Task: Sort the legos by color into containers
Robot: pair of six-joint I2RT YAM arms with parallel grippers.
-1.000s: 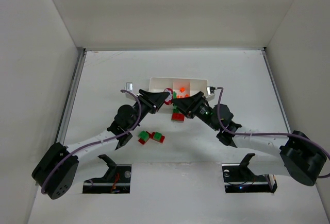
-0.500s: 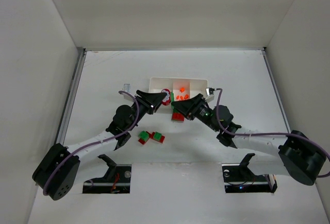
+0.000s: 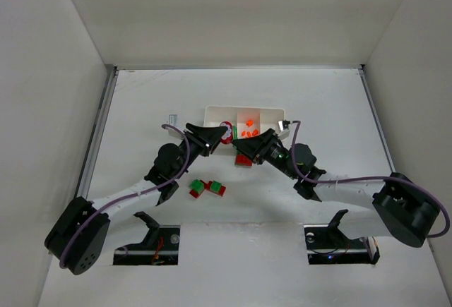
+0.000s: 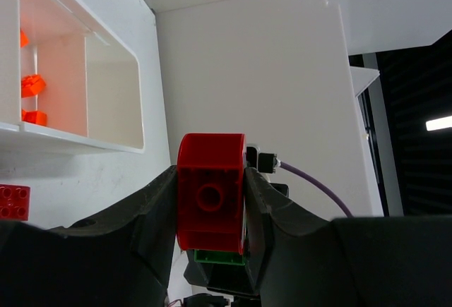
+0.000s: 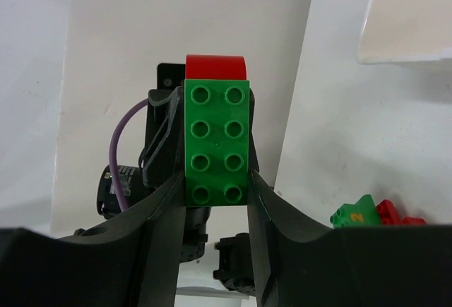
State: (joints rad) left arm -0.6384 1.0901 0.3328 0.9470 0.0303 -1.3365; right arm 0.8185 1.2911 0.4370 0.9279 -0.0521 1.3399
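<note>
Next, my left gripper moves toward the right in the top view and releases the red half of the joined legos in the tray's empty end section point(image 3: 270, 116) point(image 4: 113, 92), past the orange pieces.
A red lego point(image 4: 210, 201) joined to a green lego point(image 5: 216, 145) hangs between my two grippers, just in front of the white tray point(image 3: 212, 111) of containers. My left gripper point(image 4: 210, 212) is shut on the red half, a strip of the green half point(image 4: 219, 256) showing below it. My right gripper point(image 5: 216, 190) is shut on the studded green half, with the red half's top point(image 5: 215, 65) peeking behind. In the top view the left gripper point(image 3: 223, 135) and right gripper point(image 3: 237, 143) meet tip to tip. Tiny orange pieces point(image 3: 247, 128) lie in the tray's middle compartment.
Loose green and red legos point(image 3: 207, 188) lie on the table near the left arm. Another red and green pair point(image 3: 244, 160) sits under the right gripper. In the right wrist view a green brick marked 2 point(image 5: 355, 212) lies next to a red one point(image 5: 395, 212).
My right gripper's jaws have closed in onto the green half of the joined piece. Both grippers shifted slightly to the left; the left grip is unchanged.
</note>
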